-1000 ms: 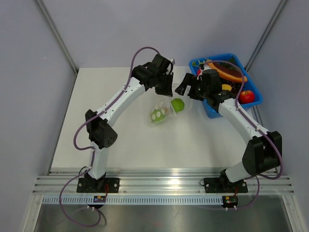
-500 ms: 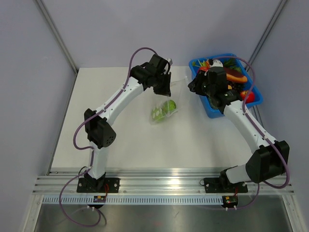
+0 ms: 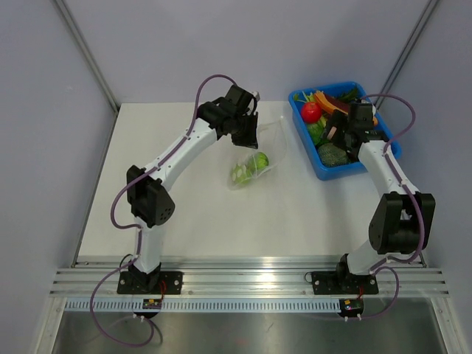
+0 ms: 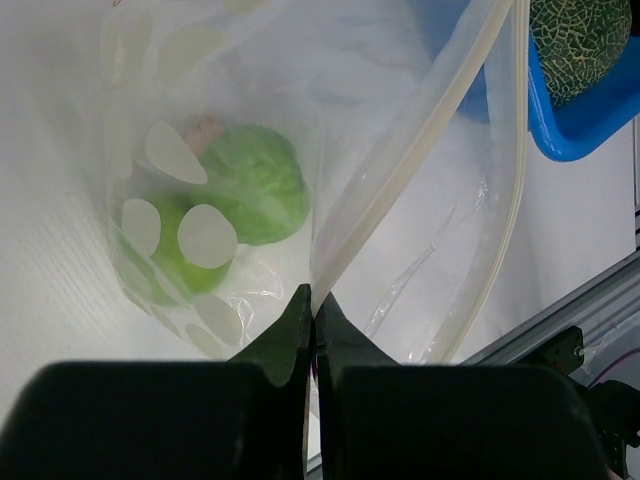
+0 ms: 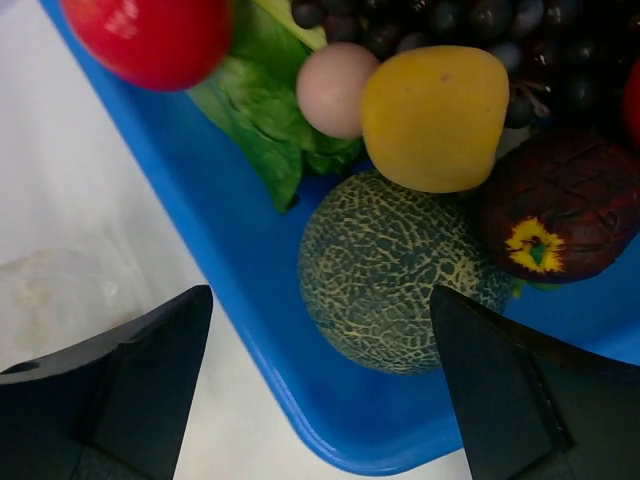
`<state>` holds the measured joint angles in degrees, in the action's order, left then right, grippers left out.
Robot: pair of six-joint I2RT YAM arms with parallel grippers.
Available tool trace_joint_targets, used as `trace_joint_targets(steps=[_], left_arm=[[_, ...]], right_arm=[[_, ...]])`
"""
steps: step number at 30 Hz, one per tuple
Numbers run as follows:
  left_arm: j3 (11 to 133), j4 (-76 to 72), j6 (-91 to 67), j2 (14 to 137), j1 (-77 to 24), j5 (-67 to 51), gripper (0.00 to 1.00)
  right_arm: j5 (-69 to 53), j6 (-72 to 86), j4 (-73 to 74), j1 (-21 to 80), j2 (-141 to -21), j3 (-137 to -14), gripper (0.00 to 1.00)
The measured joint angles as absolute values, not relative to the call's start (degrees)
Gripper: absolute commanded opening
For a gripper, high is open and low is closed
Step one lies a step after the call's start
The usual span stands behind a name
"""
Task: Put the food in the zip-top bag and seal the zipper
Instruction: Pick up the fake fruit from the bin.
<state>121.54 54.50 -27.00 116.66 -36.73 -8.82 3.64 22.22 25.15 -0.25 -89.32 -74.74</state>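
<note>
I need to move the fingers of my right gripper from over the melon (image 5: pixel 390 270) outward and down around the yellow fruit (image 5: pixel 435 115), because the yellow fruit is farther out and lower than my right gripper.
The clear zip-top bag (image 3: pixel 254 161) lies on the white table with green food (image 4: pixel 255 185) inside, behind its white dots. My left gripper (image 3: pixel 251 136) is shut on the bag's mouth edge and pinches the zipper (image 4: pixel 400 150) between its fingertips (image 4: pixel 312 300); the other lip (image 4: pixel 512 200) hangs loose, so the mouth stands open. My right gripper (image 3: pixel 338 139) is open and empty above the blue tray (image 3: pixel 324 171), its jaws (image 5: pixel 320 295) spread over a netted green melon (image 5: pixel 390 270). A yellow fruit (image 5: pixel 435 115) and a red tomato (image 5: pixel 150 35) lie beside it.
The blue tray's wall (image 5: pixel 250 300) also holds lettuce (image 5: pixel 265 120), a pale ball (image 5: pixel 335 88), dark grapes (image 5: pixel 480 20) and a dark purple fruit (image 5: pixel 565 205). The tray corner shows in the left wrist view (image 4: pixel 580 130). The table's front rail is near.
The right gripper let the green fruit go into the bag, then swung right from the bag's mouth to above the tray. The left gripper kept its hold on the bag edge.
</note>
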Motion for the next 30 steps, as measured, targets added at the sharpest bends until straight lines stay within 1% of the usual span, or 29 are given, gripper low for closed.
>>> trace_joint_targets(steps=[8,13,22,23,25,26,29,30], left_arm=[[120.3,54.3,-26.9,115.5,-36.7,-8.8,0.0],[120.2,54.3,-26.8,115.5,-36.7,-8.8,0.0],[120.2,54.2,-26.8,115.5,-36.7,-8.8,0.0],[120.2,54.1,-26.8,115.5,-36.7,-8.8,0.0],[120.2,54.1,-26.8,115.5,-36.7,-8.8,0.0],[120.2,54.0,-26.9,115.5,-36.7,-8.8,0.0],[120.3,54.0,-26.9,115.5,-36.7,-8.8,0.0],[120.5,54.2,-26.9,115.6,-36.7,-8.8,0.0]], right_arm=[[4.7,18.8,28.1,-4.2,-93.2,-78.0,0.97],[5.2,16.0,28.6,-6.7,-95.2,-82.1,0.99],[4.4,11.8,31.1,-6.8,-107.2,-92.7,0.99],[3.9,11.7,31.8,-6.8,-108.6,-94.1,0.98],[3.2,11.6,32.4,-6.8,-110.7,-95.9,0.9],[2.9,11.6,32.7,-6.8,-111.4,-96.5,0.84],[1.8,11.4,33.2,-6.8,-112.8,-97.8,0.76],[1.4,11.4,33.4,-6.8,-113.1,-98.2,0.67]])
